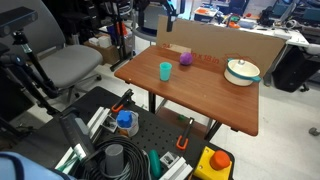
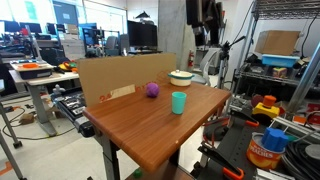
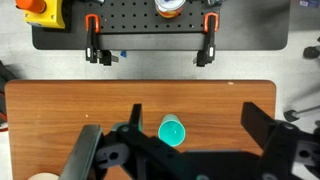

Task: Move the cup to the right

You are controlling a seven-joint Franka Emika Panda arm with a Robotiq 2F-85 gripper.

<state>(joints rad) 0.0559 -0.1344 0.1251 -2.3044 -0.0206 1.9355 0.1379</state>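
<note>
I should lower my gripper until its fingers are on both sides of the teal cup's rim (image 1: 165,66) (image 3: 171,130). The cup is far below my gripper, not yet between the open fingers.
The small teal cup (image 1: 165,70) stands upright on the wooden table (image 1: 200,95), near its middle; it also shows in an exterior view (image 2: 179,102). A small purple rounded object (image 1: 185,59) lies just beyond it. My gripper (image 1: 171,12) hangs high above the table, roughly over the cup. In the wrist view the gripper (image 3: 196,112) is open and empty, and the cup (image 3: 172,130) sits far below between the two fingers, slightly toward the left one.
A wide white lidded pot (image 1: 241,71) stands at one end of the table. A cardboard panel (image 1: 215,42) runs along the back edge. Clamps and a black perforated board (image 3: 150,25) lie past the front edge. Chairs, desks and shelves surround the table.
</note>
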